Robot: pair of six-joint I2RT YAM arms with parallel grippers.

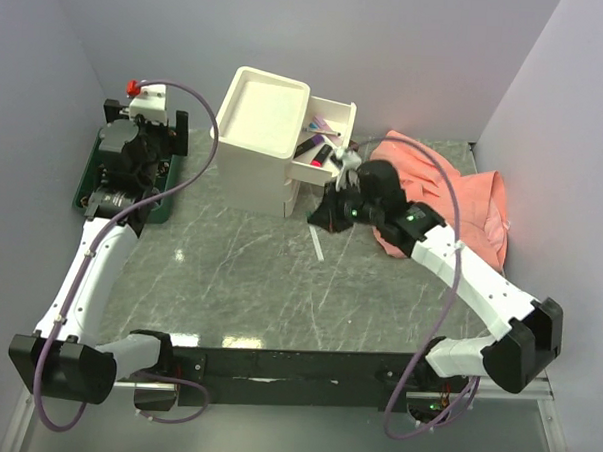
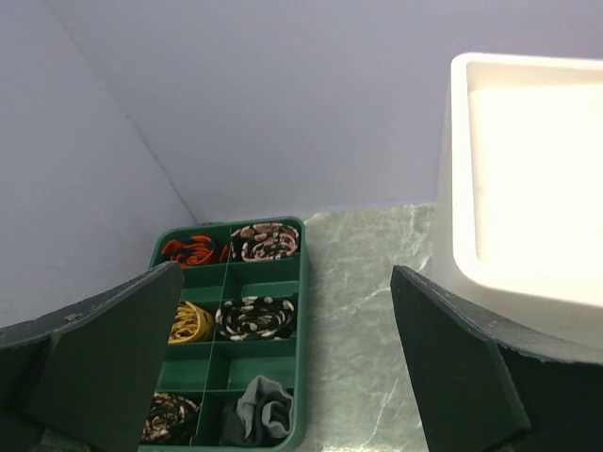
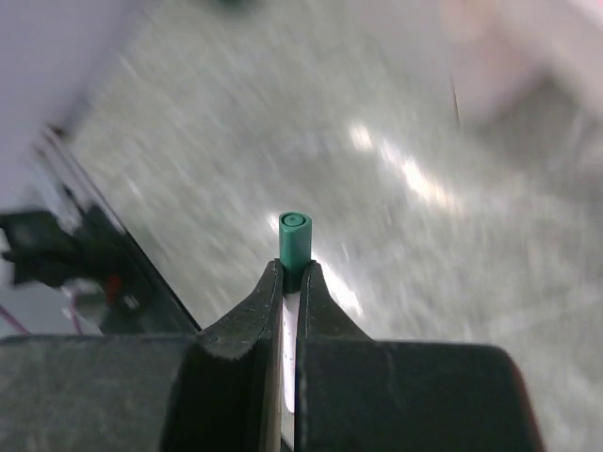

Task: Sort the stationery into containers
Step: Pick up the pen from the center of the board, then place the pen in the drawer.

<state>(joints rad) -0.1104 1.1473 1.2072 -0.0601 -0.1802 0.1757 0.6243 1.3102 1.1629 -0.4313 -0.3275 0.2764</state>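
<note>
My right gripper should rise and carry the thin white pen outward over that open drawer (image 1: 321, 145) to release it, because this pulled-out upper drawer already holds stationery.
My right gripper (image 3: 292, 270) is shut on a thin white pen with a green cap (image 3: 295, 235); the cap pokes out past the fingertips, above the marble table. In the top view that gripper (image 1: 330, 209) hangs just in front of the cream-white cabinet (image 1: 257, 134). The cabinet's upper drawer (image 1: 329, 172) is pulled out to the right and holds several pieces of stationery (image 1: 318, 139), purple and red-black among them. My left gripper (image 2: 287, 282) is open and empty, off to the cabinet's left (image 1: 137, 151), over a green organizer.
A green compartment tray (image 2: 303, 311) with rolled socks lies at the far left, next to the wall. A pink cloth (image 1: 463, 193) is bunched at the back right, behind my right arm. Walls close in the table on three sides.
</note>
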